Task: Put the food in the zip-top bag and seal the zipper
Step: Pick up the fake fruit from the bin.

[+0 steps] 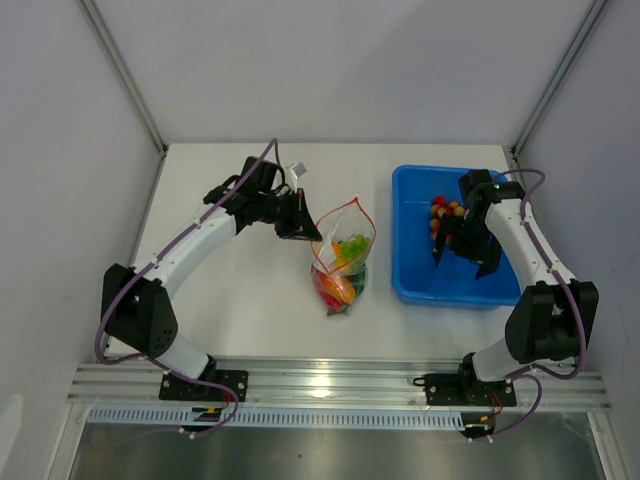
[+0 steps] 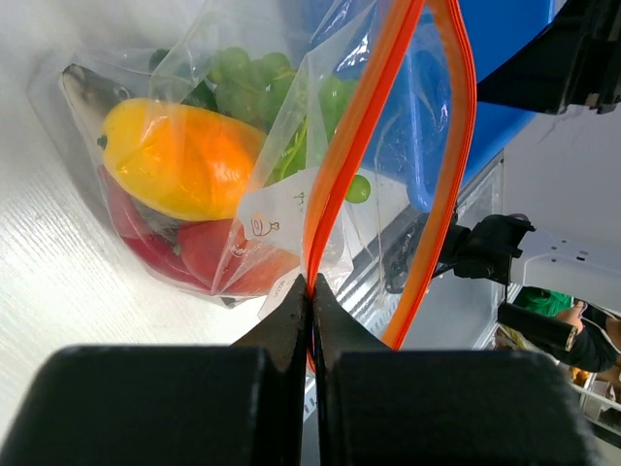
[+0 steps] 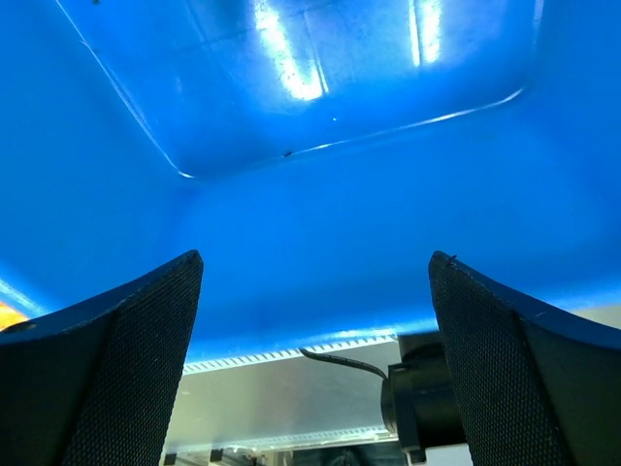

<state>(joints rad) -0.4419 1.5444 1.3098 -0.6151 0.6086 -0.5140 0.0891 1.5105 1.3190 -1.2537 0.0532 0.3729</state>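
I should move my open right gripper outward and down onto the fake lychees next, as it hangs short of them.
The clear zip-top bag (image 1: 342,265) lies mid-table with its mouth gaping toward the far side. Its orange-red zipper (image 1: 357,200) stands up in a loop. Inside I see a yellow-orange mango (image 2: 179,155), green grapes (image 2: 252,78) and a red pepper (image 2: 209,252). My left gripper (image 1: 308,228) is shut on the left side of the zipper (image 2: 359,126), its jaws pinching the strip (image 2: 310,286). My right gripper (image 1: 460,258) hangs open above the blue tub, nothing between its fingers (image 3: 315,262). Red-yellow fake lychees (image 1: 443,212) lie in the tub just beyond it.
The blue tub (image 1: 410,285) stands right of the bag; its floor (image 3: 340,97) shows at the top of the right wrist view, with its wall and rim below. A small pale piece (image 1: 298,172) sticks out from the far side of the left gripper. White walls close in the table on three sides.
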